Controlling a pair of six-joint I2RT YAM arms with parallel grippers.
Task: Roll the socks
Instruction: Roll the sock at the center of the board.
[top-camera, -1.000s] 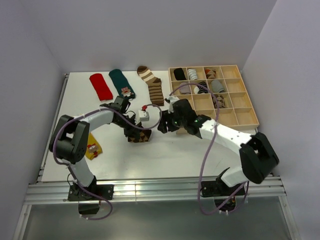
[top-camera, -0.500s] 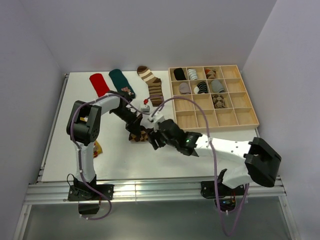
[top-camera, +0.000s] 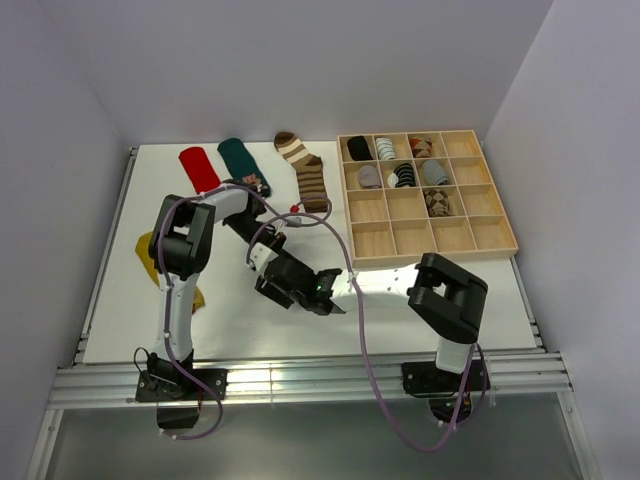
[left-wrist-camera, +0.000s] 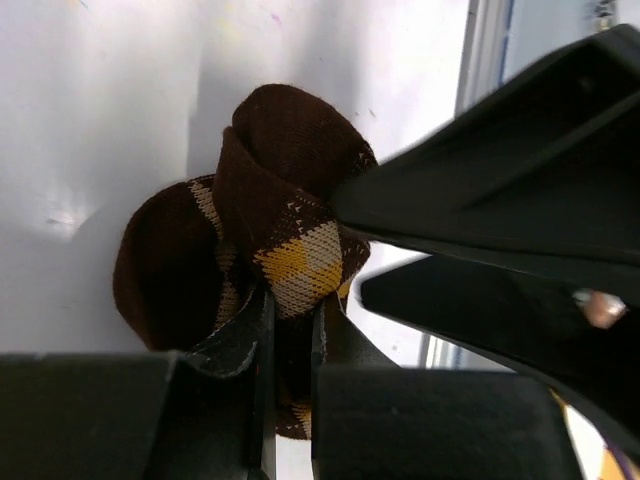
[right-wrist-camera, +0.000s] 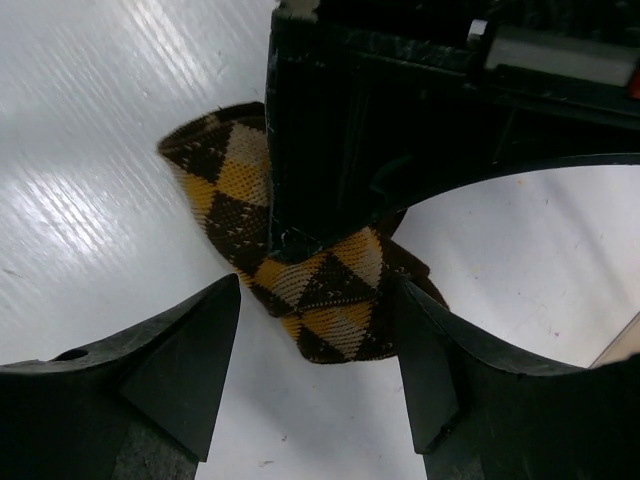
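Note:
The checked end of the brown argyle sock lies between the right gripper's spread fingers, so the right gripper needs to move in closer onto that end next and close.
A brown argyle sock (left-wrist-camera: 290, 250), partly rolled into a loop, lies on the white table. My left gripper (left-wrist-camera: 290, 325) is shut on a fold of it. In the right wrist view the same sock (right-wrist-camera: 320, 290) sits between the spread fingers (right-wrist-camera: 190, 350) of my open right gripper (right-wrist-camera: 318, 292), with the left gripper's black body (right-wrist-camera: 350, 130) above it. From above, the left gripper (top-camera: 262, 255) and right gripper (top-camera: 282, 287) meet at mid-table and cover most of the sock. A red sock (top-camera: 201, 170), a teal sock (top-camera: 243, 165) and a striped sock (top-camera: 305, 172) lie flat at the back.
A mustard yellow sock (top-camera: 148, 255) lies at the left, partly behind the left arm. A wooden compartment tray (top-camera: 485, 232) at the back right holds several rolled socks. The right forearm stretches across the table's front middle.
My right arm has swung left and toward the front, bringing its gripper around the argyle sock with the jaws a little wider. The left arm has folded more upright while keeping its grip.

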